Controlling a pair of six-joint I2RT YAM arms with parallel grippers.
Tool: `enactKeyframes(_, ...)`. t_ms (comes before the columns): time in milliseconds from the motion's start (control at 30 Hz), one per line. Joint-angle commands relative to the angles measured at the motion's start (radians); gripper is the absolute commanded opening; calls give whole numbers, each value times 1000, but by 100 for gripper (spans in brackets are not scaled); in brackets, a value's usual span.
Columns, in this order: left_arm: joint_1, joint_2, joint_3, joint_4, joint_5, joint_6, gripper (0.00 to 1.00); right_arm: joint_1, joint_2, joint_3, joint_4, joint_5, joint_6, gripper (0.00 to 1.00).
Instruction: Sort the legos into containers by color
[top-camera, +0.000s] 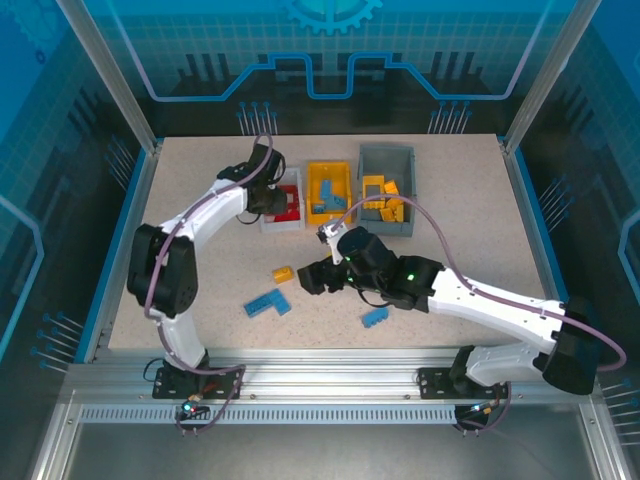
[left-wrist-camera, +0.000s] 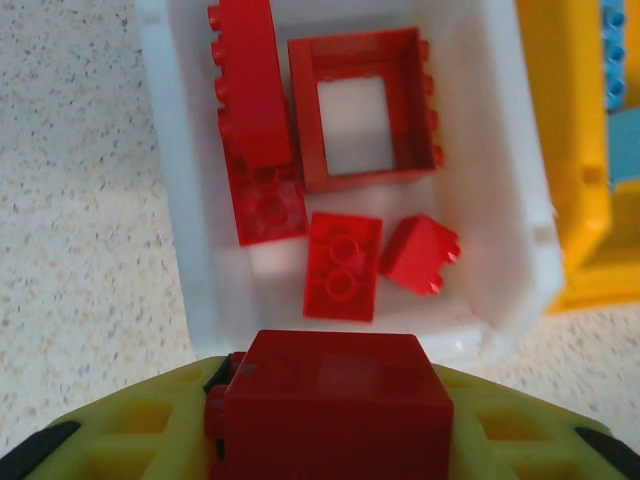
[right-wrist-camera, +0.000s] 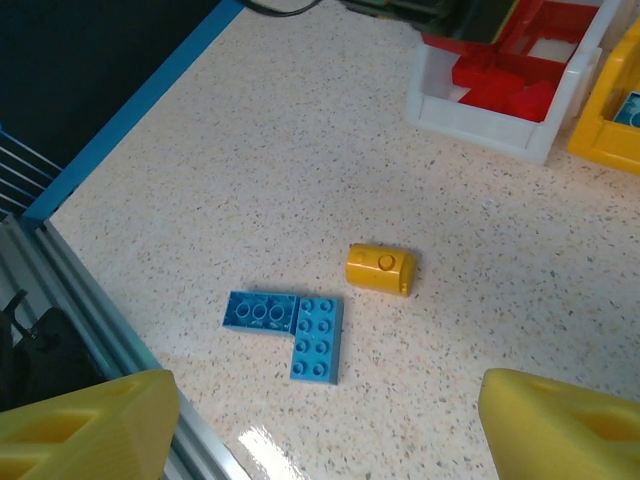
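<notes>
The small red bricks lie below my left gripper in the white bin (left-wrist-camera: 190, 250), so next I need to lower my left gripper toward them and release the red brick among them.
My left gripper (top-camera: 267, 194) hangs just over the near rim of the white bin (left-wrist-camera: 190, 250), shut on a red brick (left-wrist-camera: 335, 400). Several red legos (left-wrist-camera: 343, 265), among them an open square frame (left-wrist-camera: 360, 105), lie in that bin. My right gripper (top-camera: 312, 277) hovers open above the table, its yellow fingers (right-wrist-camera: 90, 425) spread wide with nothing between them. Below it lie two blue bricks forming an L (right-wrist-camera: 290, 325) and a yellow rounded brick (right-wrist-camera: 380, 268). Another blue brick (top-camera: 375, 317) sits near the right forearm.
The yellow bin (top-camera: 344, 170) stands right of the white one and holds blue pieces. The dark grey bin (top-camera: 388, 156) further right holds yellow pieces. A blue rail (right-wrist-camera: 120, 120) borders the table's left edge.
</notes>
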Motion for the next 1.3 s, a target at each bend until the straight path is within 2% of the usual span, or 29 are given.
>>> enactKeyframes(0, 4, 80, 100, -47, -2, 7, 35, 17, 7, 40, 71, 63, 35, 80)
enactKeyframes(200, 5, 187, 180, -70, -6, -2, 36, 17, -13, 11, 62, 84, 47, 80)
enactKeyframes(300, 4, 203, 182, -73, -4, -9, 46, 14, -14, 6, 53, 85, 52, 81)
enactKeyframes(433, -7, 161, 162, -69, -9, -17, 59, 11, -10, 5, 35, 88, 46, 82)
enactKeyframes(667, -41, 10, 145, -78, -3, -42, 60, -4, -8, -6, -29, 98, -23, 84)
enactKeyframes(767, -49, -71, 118, -83, 5, -73, 60, 3, 6, -23, -66, 109, -49, 83)
enactKeyframes(867, -55, -176, 57, -78, 26, -121, 60, 52, 59, -21, -90, 119, -81, 83)
enactKeyframes(1067, -67, -508, -173, -70, 81, -243, 60, 170, 287, 60, -145, 144, -43, 81)
enactKeyframes(1267, -63, -846, -253, -282, 64, -262, 64, 219, 517, 183, -134, 136, 13, 80)
